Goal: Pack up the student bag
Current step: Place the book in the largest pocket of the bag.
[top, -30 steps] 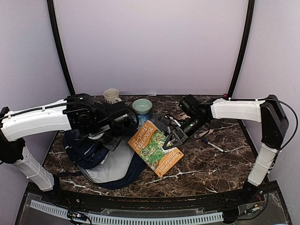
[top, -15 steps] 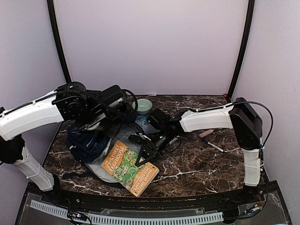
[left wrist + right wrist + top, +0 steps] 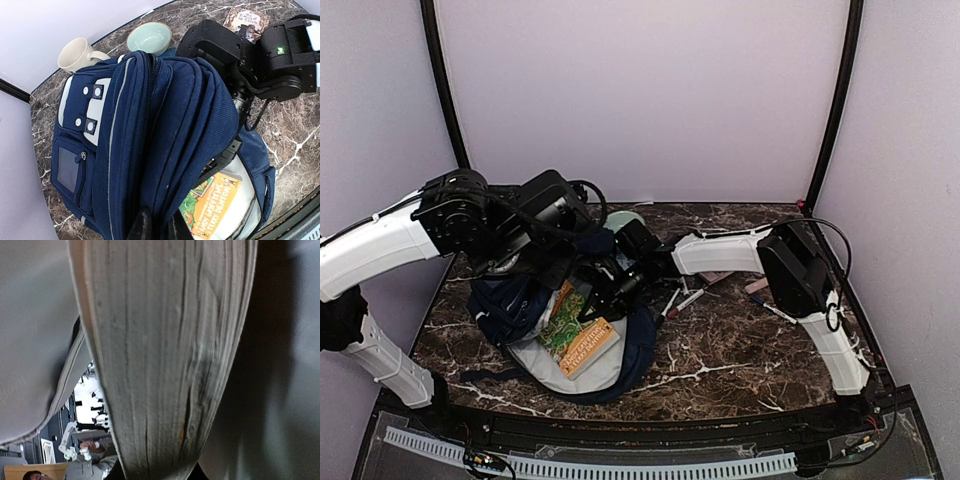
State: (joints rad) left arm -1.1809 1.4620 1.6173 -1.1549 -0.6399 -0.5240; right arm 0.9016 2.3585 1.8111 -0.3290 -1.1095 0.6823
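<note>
The book is only partly inside, so my right gripper should next push it slightly outward, deeper along the pale grey lining (image 3: 546,362), and release it there.
The student bag (image 3: 510,305) lies at the left of the table, navy with white patches (image 3: 67,97). My left gripper (image 3: 159,227) is shut on the bag's upper fabric edge and holds the main compartment open. An orange book (image 3: 577,330) lies partly inside on the pale grey lining (image 3: 250,200), its cover showing (image 3: 220,200). My right gripper (image 3: 598,298) reaches into the opening, shut on the book. In the right wrist view the book's page edge (image 3: 160,355) fills the frame between the jaws, with grey lining (image 3: 35,340) beside it.
A cream mug (image 3: 77,55) and a pale green bowl (image 3: 149,37) stand behind the bag. Another small book (image 3: 246,21) lies at the back. Pens (image 3: 680,298), a marker (image 3: 775,312) and a small pinkish piece (image 3: 755,286) lie on the marble table to the right.
My right arm has carried the orange book leftward from the table's middle into the bag's opening. My left arm has lifted the bag's upper edge higher and further back.
</note>
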